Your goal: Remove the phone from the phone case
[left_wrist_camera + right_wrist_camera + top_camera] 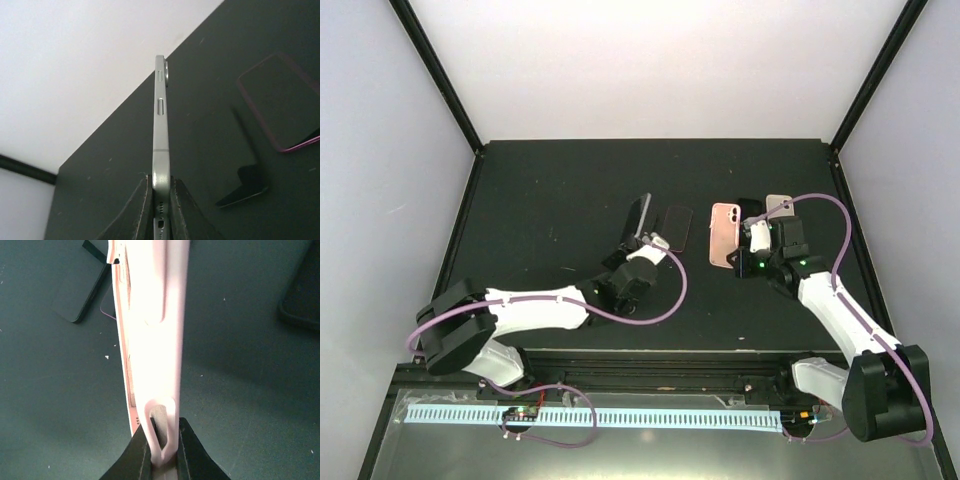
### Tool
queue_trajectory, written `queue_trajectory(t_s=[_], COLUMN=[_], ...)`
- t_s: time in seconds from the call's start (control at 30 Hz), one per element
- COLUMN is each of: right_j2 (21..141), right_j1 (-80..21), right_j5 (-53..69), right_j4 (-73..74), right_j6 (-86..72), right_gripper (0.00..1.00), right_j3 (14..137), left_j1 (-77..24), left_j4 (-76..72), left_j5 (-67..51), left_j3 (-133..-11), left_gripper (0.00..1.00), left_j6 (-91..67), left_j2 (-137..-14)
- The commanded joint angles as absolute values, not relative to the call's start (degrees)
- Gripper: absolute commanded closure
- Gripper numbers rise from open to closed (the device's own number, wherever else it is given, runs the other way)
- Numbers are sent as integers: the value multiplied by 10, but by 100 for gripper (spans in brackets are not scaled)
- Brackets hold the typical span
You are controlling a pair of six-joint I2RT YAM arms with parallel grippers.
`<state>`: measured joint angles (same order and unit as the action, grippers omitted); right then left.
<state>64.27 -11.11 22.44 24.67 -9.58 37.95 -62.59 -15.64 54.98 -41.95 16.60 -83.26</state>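
Note:
My left gripper is holding the phone and will lower it next toward the left in the top view. It will release the phone on the open tabletop, because that spot is clear of the two phones already lying there.
My left gripper is shut on the bottom end of a bare silver phone and holds it upright on edge above the table. In the left wrist view the phone rises from between the fingers of the left gripper. My right gripper is shut on the bottom edge of a pink phone case. In the right wrist view the right gripper pinches the pink case, and the empty case's own far rim shows along its left side.
A dark phone with a purple rim lies flat between the two grippers; it also shows in the left wrist view and the right wrist view. Behind the right gripper lie a dark object and a pale phone.

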Motion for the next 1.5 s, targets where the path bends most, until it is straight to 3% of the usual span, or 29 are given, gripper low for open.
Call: queue_trajectory(t_s=[0.0,0.6,0.87,1.07,1.27,1.47], right_j2=[637,652,654,651,652,653], right_j1=[-100,-49,-45,-40,-38,-37], right_j5=[237,297,302,308,310,315], right_j4=[228,248,251,253,253,255], right_j6=[-82,-81,-77,-75,-72,-71], right_gripper=[99,99,99,99,99,99], right_j3=[381,393,395,397,397,401], left_j1=[-569,-482,-467,-464,-463,-465], left_j4=[-128,-14,58,97,124,214], left_j5=[560,591,580,581,583,547], left_j3=[-430,-517,-559,-569,-573,-590], left_gripper=[99,99,92,69,58,36], left_j6=[210,224,186,161,119,25], left_j2=[-847,-1009,-1062,-1082,-1085,-1077])
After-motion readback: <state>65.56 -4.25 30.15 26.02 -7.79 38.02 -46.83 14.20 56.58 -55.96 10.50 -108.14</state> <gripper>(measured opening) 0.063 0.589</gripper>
